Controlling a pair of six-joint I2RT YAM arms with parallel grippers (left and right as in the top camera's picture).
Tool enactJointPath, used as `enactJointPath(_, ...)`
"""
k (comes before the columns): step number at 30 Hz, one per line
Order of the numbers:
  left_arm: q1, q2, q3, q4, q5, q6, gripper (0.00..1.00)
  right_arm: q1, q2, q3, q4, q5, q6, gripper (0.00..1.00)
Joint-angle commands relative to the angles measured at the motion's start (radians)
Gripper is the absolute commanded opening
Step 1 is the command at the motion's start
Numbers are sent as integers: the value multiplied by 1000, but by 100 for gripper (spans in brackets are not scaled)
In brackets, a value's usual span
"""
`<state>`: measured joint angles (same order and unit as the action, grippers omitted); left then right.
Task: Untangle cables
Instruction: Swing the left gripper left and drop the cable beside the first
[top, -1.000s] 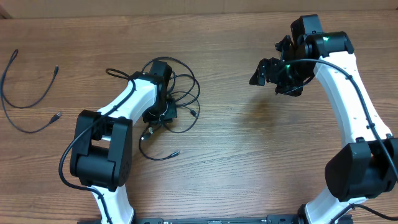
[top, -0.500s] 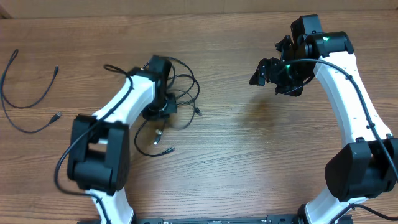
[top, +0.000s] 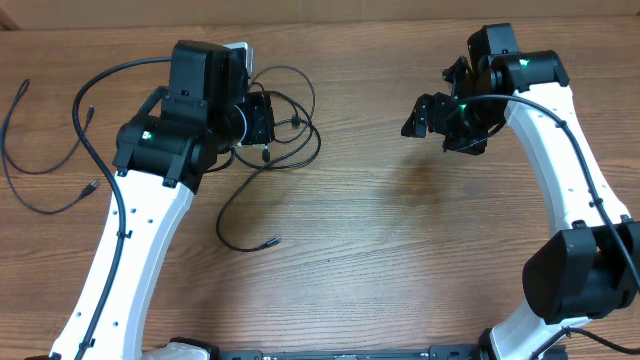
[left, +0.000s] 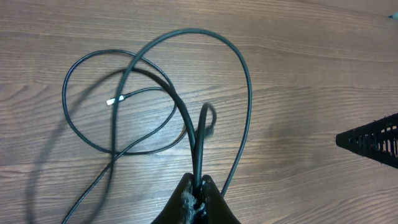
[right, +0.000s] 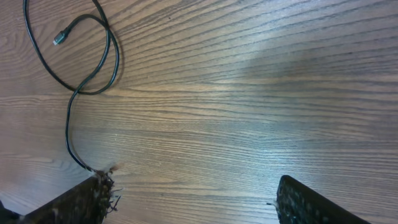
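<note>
The tangle lies apart, so my left gripper should next go down, back and to the left in the overhead view, to release its cable right by the separate cable.
The tangle of thin black cables (top: 290, 135) lies at the table's upper middle. One strand trails down to a plug end (top: 272, 241). My left gripper (top: 262, 122) is raised at the tangle's left side and is shut on a cable. In the left wrist view the jaws (left: 200, 184) pinch a black strand, with cable loops (left: 155, 74) hanging over the wood and a silvery plug (left: 112, 101) inside them. My right gripper (top: 440, 120) is open and empty, apart from the tangle on its left. Its wrist view shows wide jaws (right: 199, 199) over bare wood and a cable loop (right: 93, 62) at the upper left.
A separate black cable (top: 40, 150) lies curved at the far left of the table, with its plug ends (top: 91, 186) pointing right. The right gripper's finger (left: 373, 140) shows at the right edge of the left wrist view.
My left arm has risen and swung back from low over the tangle, pulling the gripped cable up and toward the far edge. The trailing strand has shifted. The right arm has not moved.
</note>
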<state>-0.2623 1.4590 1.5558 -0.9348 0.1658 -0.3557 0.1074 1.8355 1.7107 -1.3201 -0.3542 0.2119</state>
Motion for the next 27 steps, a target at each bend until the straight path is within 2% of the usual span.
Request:
enactJointPath(1,-3,-24,15,18,-5,57,4,4,-16,5,5,6,-4,83)
enactJointPath(4,24,-27,61,15,-29,61,4,4,-16,5,2,6,-4,83)
enactJointPath(10,170,-29,97,-69,-103,36,4,4,-16,5,-6,6,-4,83)
enactJointPath(18,495,-28,88,-204,-112,34,4,4,-16,5,-1,6,-4,83)
enactJointPath(27,835,-27,-110,-152,-122,19,4,4,-16,5,-3,6,-4,83)
